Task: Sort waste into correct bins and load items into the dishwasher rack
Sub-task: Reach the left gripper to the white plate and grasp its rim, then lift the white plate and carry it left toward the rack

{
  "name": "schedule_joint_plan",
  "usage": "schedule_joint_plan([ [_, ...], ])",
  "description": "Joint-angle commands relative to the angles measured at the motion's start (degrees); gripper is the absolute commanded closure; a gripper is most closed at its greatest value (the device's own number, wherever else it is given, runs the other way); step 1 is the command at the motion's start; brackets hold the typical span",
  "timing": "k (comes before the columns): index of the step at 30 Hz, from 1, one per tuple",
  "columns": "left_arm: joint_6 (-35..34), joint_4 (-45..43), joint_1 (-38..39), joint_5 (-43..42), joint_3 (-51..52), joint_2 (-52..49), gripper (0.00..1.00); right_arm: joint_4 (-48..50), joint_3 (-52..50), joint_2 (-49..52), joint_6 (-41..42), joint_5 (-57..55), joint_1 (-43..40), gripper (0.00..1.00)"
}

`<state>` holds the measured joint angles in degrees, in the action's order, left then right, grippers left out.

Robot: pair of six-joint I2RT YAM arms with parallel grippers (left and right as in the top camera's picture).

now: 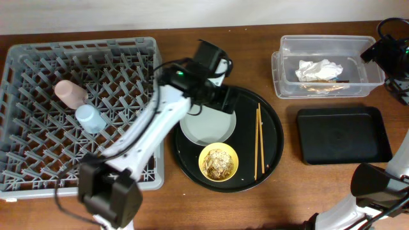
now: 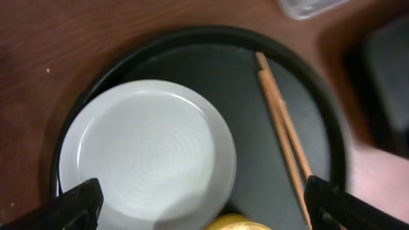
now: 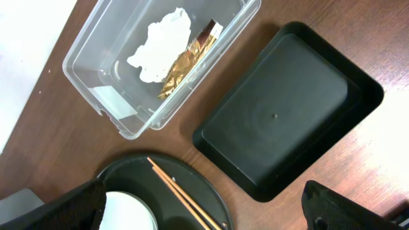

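I should lower my left gripper toward the chopsticks next, onto the plate's rim that faces them. The empty tray between plate (image 1: 204,128) and chopsticks leaves room for a finger.
The grey dishwasher rack (image 1: 38,160) at the left holds the pink cup (image 1: 70,92) and the light-blue cup (image 1: 89,118). The pale grey plate (image 1: 204,128), the yellow bowl (image 1: 218,163) with food scraps and the chopsticks (image 1: 257,140) lie on the round black tray. My left gripper (image 1: 220,96) is open above the plate (image 2: 147,153), its fingers (image 2: 201,204) either side of it; the chopsticks (image 2: 281,128) lie to the right. The clear tub (image 1: 284,64) holds the white napkin (image 1: 317,69). My right gripper (image 3: 204,211) is open, high above the table.
The round black tray (image 1: 275,128) sits mid-table. The shallow black rectangular tray (image 1: 343,134) lies right of it, below the tub, and shows in the right wrist view (image 3: 287,108). A gold-brown scrap (image 3: 182,67) lies by the napkin (image 3: 160,45) in the tub (image 3: 96,57).
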<state>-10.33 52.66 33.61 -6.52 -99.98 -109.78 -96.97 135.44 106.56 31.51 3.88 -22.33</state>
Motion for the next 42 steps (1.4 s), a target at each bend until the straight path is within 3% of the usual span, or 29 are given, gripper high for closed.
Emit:
schedule_joint_plan([
  [1, -7.2, -3.5, 4.3, 12.5, -0.9, -6.0, 0.04, -0.3, 0.0, 0.0, 0.3, -0.7, -0.2, 0.01],
  [3, -10.8, -5.8, 6.6, 15.9, -0.9, -9.1, 0.17, -0.3, 0.0, 0.0, 0.3, -0.7, -0.2, 0.01],
  [9, -13.0, -11.2, 12.1, 17.2, -0.9, -16.0, 0.31, -0.3, 0.0, 0.0, 0.3, -0.7, -0.2, 0.01],
  [11, -13.0, -11.9, 13.4, 20.0, -0.9, -18.0, 0.40, -0.3, 0.0, 0.0, 0.3, -0.7, -0.2, 0.01],
  [16, -13.6, -11.6, 14.3, 22.9, -0.9, -21.3, 0.53, -0.3, 0.0, 0.0, 0.3, -0.7, -0.2, 0.01],
  [21, -15.4, -10.3, 14.3, 22.9, -0.9, -21.5, 0.57, -0.3, 0.0, 0.0, 0.3, -0.7, -0.2, 0.01],
  [23, -15.4, -9.7, 14.3, 22.8, -0.9, -21.5, 0.69, -0.3, 0.0, 0.0, 0.3, -0.7, -0.2, 0.01],
  [28, -15.4, -8.2, 14.3, 22.8, -0.9, -21.5, 0.88, -0.3, 0.0, 0.0, 0.3, -0.7, -0.2, 0.01],
  [33, -15.4, -7.6, 14.3, 22.8, -1.7, -21.1, 0.99, -0.3, 0.0, 0.0, 0.3, -0.7, -0.2, 0.01],
  [42, -15.4, 1.2, 14.3, 22.8, -13.5, -19.1, 0.99, -0.3, 0.0, 0.0, 0.3, -0.7, -0.2, 0.01],
])
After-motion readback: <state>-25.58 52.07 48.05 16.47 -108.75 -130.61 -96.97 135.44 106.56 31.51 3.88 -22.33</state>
